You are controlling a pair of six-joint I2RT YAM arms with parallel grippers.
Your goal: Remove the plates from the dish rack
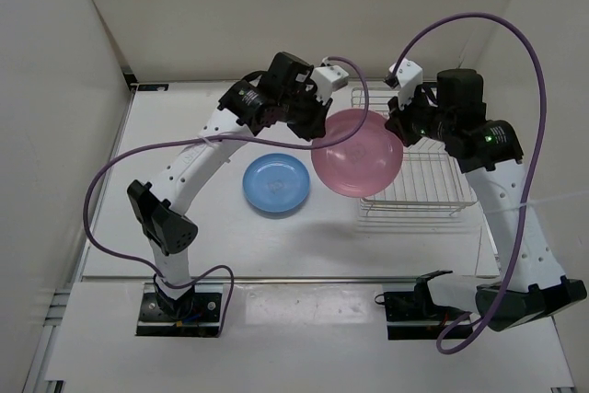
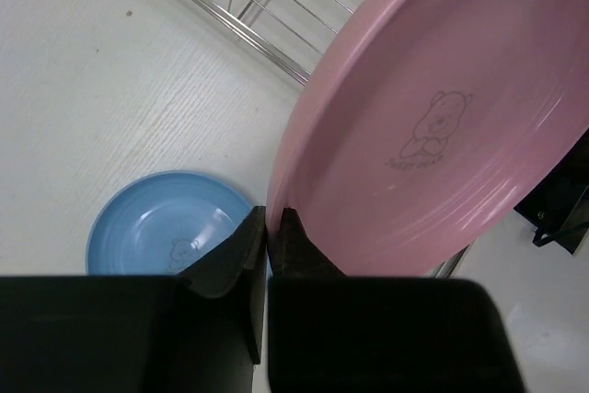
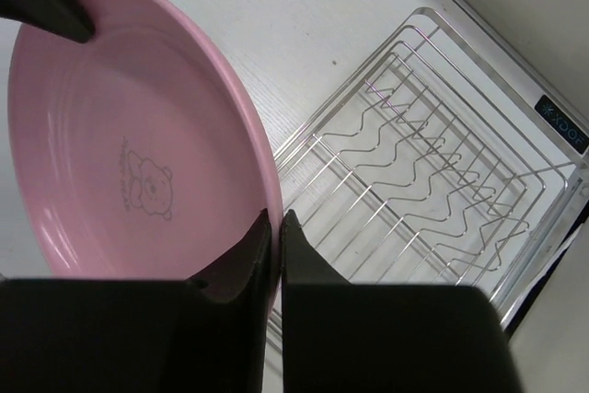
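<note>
The light blue plate is lying flat, so my left gripper needs to lower to the left in the top view next and release the pink plate onto it.
A pink plate with a small bear print hangs in the air between the two arms, over the left edge of the silver wire dish rack. My left gripper is shut on its left rim. On the opposite rim, my right gripper is shut too. The plate tilts, its face toward the cameras. A light blue plate lies flat on the table left of the rack, seen also below the left fingers. The rack holds no plates.
White walls close in the table on the left, back and right. The rack sits close to the right wall. Purple cables loop from both arms above the table.
</note>
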